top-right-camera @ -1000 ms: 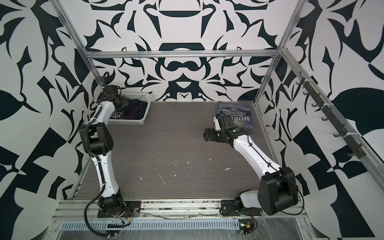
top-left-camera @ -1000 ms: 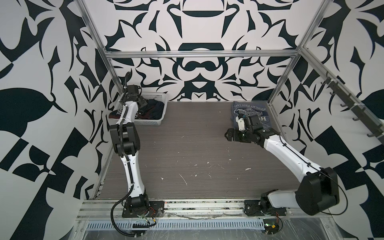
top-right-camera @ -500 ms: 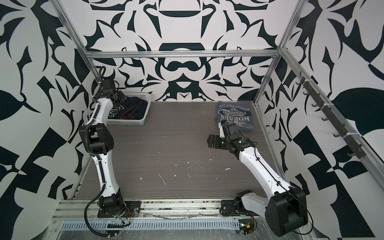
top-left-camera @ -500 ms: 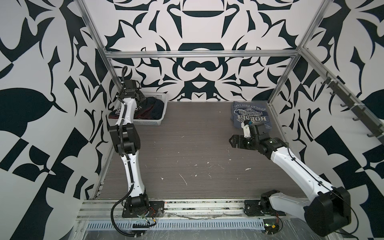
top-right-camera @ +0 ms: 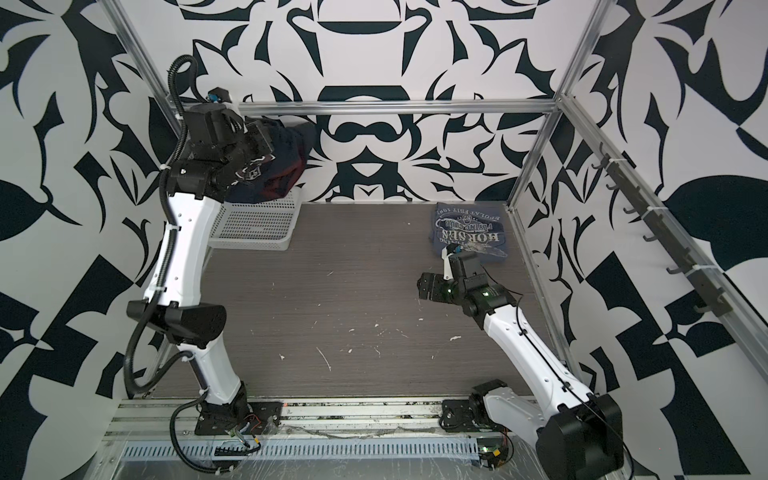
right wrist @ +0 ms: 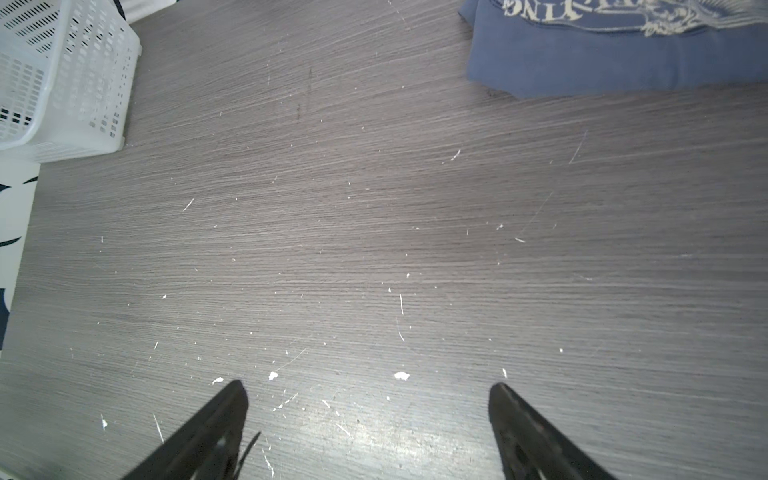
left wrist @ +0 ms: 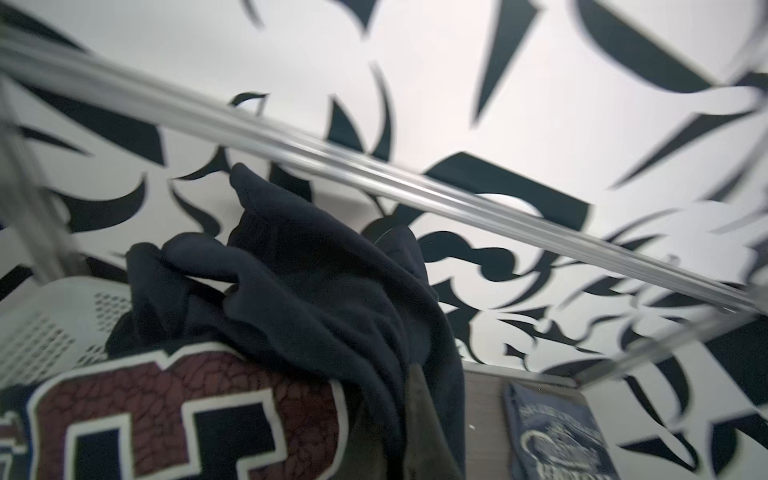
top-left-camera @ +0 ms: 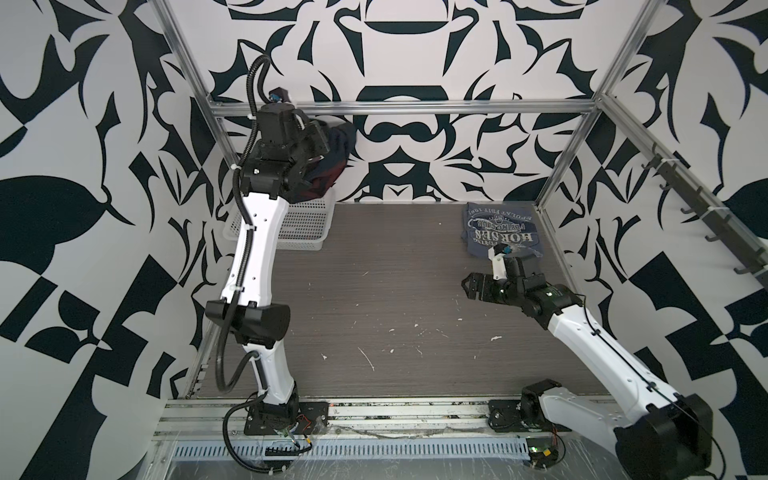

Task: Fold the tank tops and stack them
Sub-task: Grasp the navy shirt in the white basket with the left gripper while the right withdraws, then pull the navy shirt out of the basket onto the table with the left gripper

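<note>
The left gripper will next move back and down from above the basket (top-left-camera: 303, 224) and let go of the dark navy tank top there, because the middle of the table is bare.
My left gripper (top-left-camera: 328, 143) is raised high above the white basket (top-left-camera: 303, 224) and is shut on the dark navy tank top (top-left-camera: 334, 166). The top hangs bunched from it, with its red lettering showing. In the left wrist view the navy top (left wrist: 311, 291) is pinched between the two dark fingers. The grey-blue tank top (top-left-camera: 503, 230) lies folded flat at the far right of the table, print side up. My right gripper (top-left-camera: 467, 286) hovers open over bare table in front of it, and its fingertips (right wrist: 239, 395) have nothing between them.
The basket (top-right-camera: 257, 226) stands at the table's far left corner, against the wall. Aluminium frame rails (top-left-camera: 399, 109) run along the back and the sides. A rack of hooks (top-left-camera: 706, 216) is fixed on the right wall. The wooden table (top-left-camera: 374, 299) is flecked with white.
My left gripper shut on the navy top and lifted it up out of the basket. My right arm drew back from the grey-blue top toward the front, still open.
</note>
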`<state>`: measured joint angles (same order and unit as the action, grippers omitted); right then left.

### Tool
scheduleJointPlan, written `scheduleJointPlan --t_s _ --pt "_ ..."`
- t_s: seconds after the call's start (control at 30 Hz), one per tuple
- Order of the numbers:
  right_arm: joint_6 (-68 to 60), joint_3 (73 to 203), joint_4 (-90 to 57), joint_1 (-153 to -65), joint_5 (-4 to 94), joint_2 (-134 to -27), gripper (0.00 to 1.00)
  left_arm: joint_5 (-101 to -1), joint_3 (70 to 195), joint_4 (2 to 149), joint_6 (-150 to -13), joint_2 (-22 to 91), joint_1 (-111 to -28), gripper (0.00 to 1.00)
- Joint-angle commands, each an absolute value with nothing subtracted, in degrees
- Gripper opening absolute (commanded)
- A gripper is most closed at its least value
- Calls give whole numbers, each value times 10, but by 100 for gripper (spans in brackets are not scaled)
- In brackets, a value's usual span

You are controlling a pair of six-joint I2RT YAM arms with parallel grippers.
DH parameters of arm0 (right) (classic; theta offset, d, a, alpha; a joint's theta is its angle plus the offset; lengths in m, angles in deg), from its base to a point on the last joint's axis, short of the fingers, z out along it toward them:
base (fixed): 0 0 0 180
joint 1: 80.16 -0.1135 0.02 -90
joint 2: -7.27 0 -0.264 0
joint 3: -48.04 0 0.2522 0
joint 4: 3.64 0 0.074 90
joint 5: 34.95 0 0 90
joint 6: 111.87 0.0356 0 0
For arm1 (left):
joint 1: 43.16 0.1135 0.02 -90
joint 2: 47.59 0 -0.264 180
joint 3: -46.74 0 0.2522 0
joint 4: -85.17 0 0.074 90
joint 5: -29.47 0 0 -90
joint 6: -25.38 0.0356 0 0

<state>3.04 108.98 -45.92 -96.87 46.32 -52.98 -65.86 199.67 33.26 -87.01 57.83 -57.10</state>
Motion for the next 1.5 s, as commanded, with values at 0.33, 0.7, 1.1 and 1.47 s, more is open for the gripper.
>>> scheduleJointPlan --t_s 0.33,0.7,1.1,1.47 --pt "41 1096 -474 -970 485 -463 94 -640 1799 371 -901 441 -737 0" --pt "46 1090 -468 -970 450 -491 94 -790 1403 325 -1053 437 -778 69" --pt "83 1059 -429 -1001 436 -557 90 -797 1297 297 -1070 380 -971 73" --pt "94 1049 -430 -1002 459 -552 87 -739 1302 340 -1122 549 -1083 59"
